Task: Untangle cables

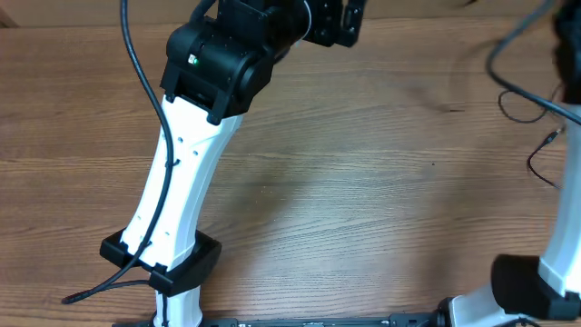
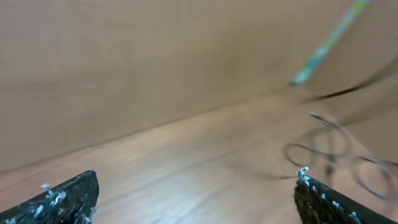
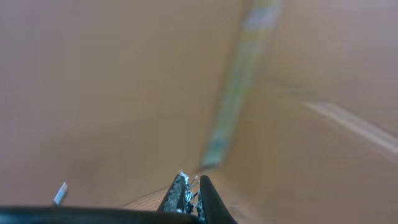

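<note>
The bare table is closer to my base than the looped cables. My right gripper needs to move back and down toward that clear wood next, then let go of the cable.
Thin black cables (image 1: 524, 111) lie in loose loops on the wooden table at the far right, with a small plug end (image 1: 552, 136). In the left wrist view they show blurred as loops (image 2: 323, 148) ahead to the right. My left gripper (image 2: 196, 190) is open and empty; it reaches to the table's far edge (image 1: 334, 25). My right gripper (image 3: 191, 182) is shut, with thin strands of cable pinched between its fingertips, raised off the table. A silver-tipped plug (image 3: 60, 193) hangs at its lower left.
The left arm (image 1: 182, 173) slants across the left half of the wooden table (image 1: 363, 182). The right arm's base (image 1: 536, 282) stands at the bottom right. A thicker black arm wire (image 1: 136, 64) runs along the left arm.
</note>
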`<state>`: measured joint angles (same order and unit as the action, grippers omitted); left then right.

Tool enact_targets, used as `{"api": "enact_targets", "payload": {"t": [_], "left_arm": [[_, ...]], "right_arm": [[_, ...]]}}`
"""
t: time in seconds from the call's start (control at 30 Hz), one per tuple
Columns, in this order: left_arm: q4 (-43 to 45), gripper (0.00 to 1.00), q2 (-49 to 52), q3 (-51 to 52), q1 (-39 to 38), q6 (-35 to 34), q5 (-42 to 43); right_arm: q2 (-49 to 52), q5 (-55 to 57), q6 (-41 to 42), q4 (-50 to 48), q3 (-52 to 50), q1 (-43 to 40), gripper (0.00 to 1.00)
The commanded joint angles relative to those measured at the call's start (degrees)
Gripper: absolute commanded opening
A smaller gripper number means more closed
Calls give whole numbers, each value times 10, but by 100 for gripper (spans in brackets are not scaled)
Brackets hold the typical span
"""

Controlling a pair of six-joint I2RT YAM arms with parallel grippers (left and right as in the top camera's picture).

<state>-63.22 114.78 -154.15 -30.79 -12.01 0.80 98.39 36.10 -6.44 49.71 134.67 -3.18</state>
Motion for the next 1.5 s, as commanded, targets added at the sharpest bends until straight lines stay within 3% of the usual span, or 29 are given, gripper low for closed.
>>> {"api": "enact_targets", "payload": {"t": [0.0,0.17,0.3,0.47,0.63,0.83,1.03,1.27,1.47], "left_arm": [[0,100,2,-5,4,14,-72],[-8,100,10,-5,4,14,-71],[-23,100,22,-5,4,16,-72],[-38,100,29,-5,4,31,-67],[-59,100,30,-5,4,30,-67],[-66,100,30,-5,4,30,-47],[-55,100,40,-5,4,30,-23],[-56,100,83,-5,4,30,-19],[-60,100,108,-5,4,33,24]], "right_arm": [[-40,181,-38,-36,24,-55,4],[-57,213,-71,-82,24,-121,4],[-66,198,17,-10,22,-202,4],[-63,14,130,53,-12,-338,4],[-56,-148,162,12,-111,-436,4],[-58,-208,160,-45,-156,-443,4],[-65,-208,150,-94,-85,-421,4],[-56,-227,137,-44,-46,-415,4],[15,-227,140,0,-135,-419,4]]}}
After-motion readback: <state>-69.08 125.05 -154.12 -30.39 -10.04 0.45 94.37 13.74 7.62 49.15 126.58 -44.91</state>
